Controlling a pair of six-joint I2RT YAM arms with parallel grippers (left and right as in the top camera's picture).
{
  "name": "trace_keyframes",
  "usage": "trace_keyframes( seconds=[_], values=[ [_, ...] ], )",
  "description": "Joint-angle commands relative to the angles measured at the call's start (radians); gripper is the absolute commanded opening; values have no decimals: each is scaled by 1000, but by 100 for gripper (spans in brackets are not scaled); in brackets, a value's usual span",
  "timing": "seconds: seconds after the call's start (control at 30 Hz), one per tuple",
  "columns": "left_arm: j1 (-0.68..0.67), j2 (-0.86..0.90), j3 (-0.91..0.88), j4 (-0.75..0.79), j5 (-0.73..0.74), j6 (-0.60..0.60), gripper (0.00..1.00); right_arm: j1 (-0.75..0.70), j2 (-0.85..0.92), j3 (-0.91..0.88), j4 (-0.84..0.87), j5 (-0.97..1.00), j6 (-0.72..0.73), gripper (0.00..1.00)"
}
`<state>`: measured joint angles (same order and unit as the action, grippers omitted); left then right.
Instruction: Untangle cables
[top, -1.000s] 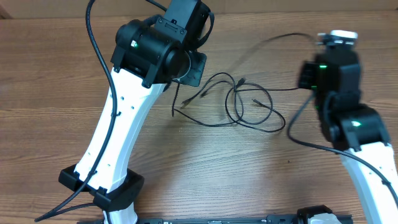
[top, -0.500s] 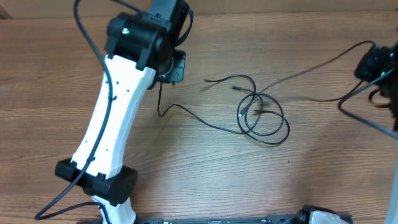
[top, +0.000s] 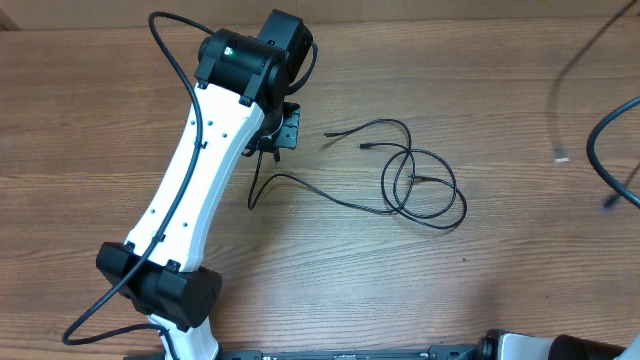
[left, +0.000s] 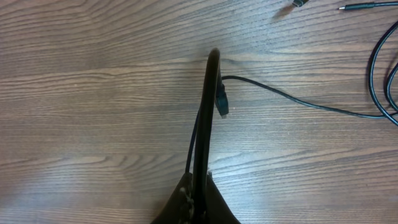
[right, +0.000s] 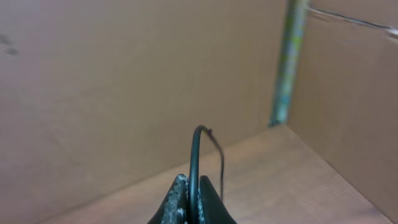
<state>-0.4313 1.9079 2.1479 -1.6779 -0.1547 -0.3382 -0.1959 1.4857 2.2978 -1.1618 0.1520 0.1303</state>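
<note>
The hanging cable goes down onto the bare tabletop below next. My right gripper tilts down, lowers and releases it, since that tabletop lies clear of the loops.
Thin black cables (top: 425, 185) lie in loose loops at the table's middle, with plug tips (top: 328, 133) pointing left. My left gripper (top: 282, 132) is shut on one end of a cable. In the left wrist view the jaws (left: 200, 183) pinch this cable (left: 211, 93), which arches up, and its plug (left: 222, 106) hangs beside it. The strand (left: 311, 104) runs right toward the loops. My right gripper (right: 193, 193) is shut on another black cable (right: 194, 155), held up facing a cardboard wall. The right gripper is outside the overhead view.
The left arm (top: 200, 180) stretches from the bottom left across the table's left half. Blurred dark cords (top: 605, 150) swing at the right edge. A cardboard wall (right: 124, 74) and a metal post (right: 287, 62) stand ahead of the right wrist.
The right arm has swung right and up, out of the overhead view, with a cable in its jaws. The tangle has lost that cable but kept its loops. The left gripper has shifted slightly left.
</note>
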Motion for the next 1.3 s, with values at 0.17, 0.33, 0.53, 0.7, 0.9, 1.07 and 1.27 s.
trace_keyframes(
  seconds=[0.17, 0.33, 0.53, 0.7, 0.9, 1.07, 1.27],
  values=[
    [-1, -7, -1, 28, -12, -18, 4, -60, 121, 5, -235, 91, 80, 4],
    [1, -6, -2, 8, -13, -18, 4, -162, 261, 5, -354, 44, 129, 4],
    [1, -6, -6, -12, -10, -10, 4, -289, 412, 3, -394, -8, 140, 4],
    [1, -6, -6, -12, -10, -10, 4, -412, 451, 3, -367, -7, 245, 4],
    [1, -6, -6, -12, -9, -13, 4, -551, 448, 4, -315, -39, 316, 4],
    [1, -6, -6, -11, -10, -18, 4, -584, 448, 3, -291, -141, 309, 4],
    [1, -6, -6, -9, -12, -18, 4, -562, 448, 3, -299, -298, 193, 57]
  ],
)
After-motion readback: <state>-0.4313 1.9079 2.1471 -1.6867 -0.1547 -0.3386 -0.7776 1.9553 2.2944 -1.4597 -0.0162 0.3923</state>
